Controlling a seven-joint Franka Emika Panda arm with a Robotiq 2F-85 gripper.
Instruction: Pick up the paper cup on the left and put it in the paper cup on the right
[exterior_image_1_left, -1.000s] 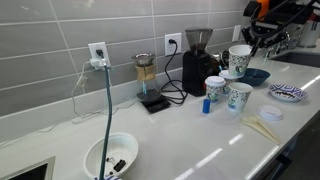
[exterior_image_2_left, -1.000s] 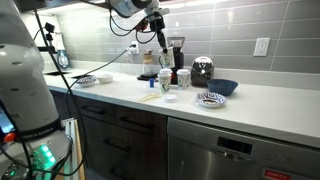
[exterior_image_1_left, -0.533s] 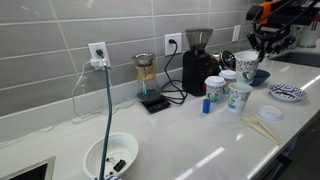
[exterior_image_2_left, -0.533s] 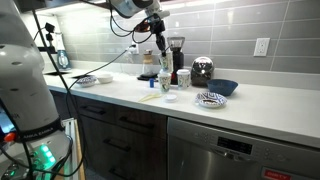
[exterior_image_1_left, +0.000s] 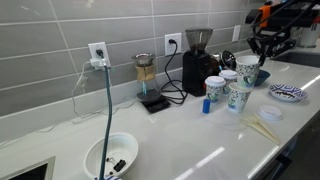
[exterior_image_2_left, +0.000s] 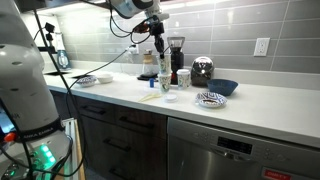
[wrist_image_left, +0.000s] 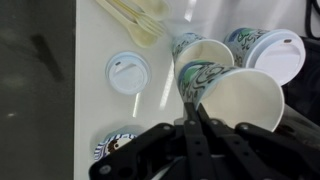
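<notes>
The held cup still hangs above, so next I should lower it inside the open mouth of the standing cup (exterior_image_1_left: 239, 87) (wrist_image_left: 206, 53) below my gripper and release the held cup's rim.
My gripper (wrist_image_left: 190, 108) is shut on the rim of a patterned paper cup (wrist_image_left: 240, 100), pinching its wall. In an exterior view the held cup (exterior_image_1_left: 247, 68) hangs tilted above the group of cups on the counter. An open patterned paper cup (wrist_image_left: 198, 50) stands just beyond it, and also shows in an exterior view (exterior_image_1_left: 238, 96). A lidded cup (wrist_image_left: 272, 50) stands beside them. In an exterior view the gripper (exterior_image_2_left: 160, 48) is over the cups (exterior_image_2_left: 167, 80), which look small there.
On the counter are a loose white lid (wrist_image_left: 128, 72), pale spoons and forks (wrist_image_left: 140, 20), a patterned bowl (exterior_image_1_left: 286, 93), a blue bowl (exterior_image_1_left: 260, 76), two lidded cups (exterior_image_1_left: 213, 88), a coffee grinder (exterior_image_1_left: 197, 60) and a white bowl (exterior_image_1_left: 110, 155) at the near end.
My gripper has carried the held cup sideways and a little lower, closer over the group of standing cups. Nothing else moved.
</notes>
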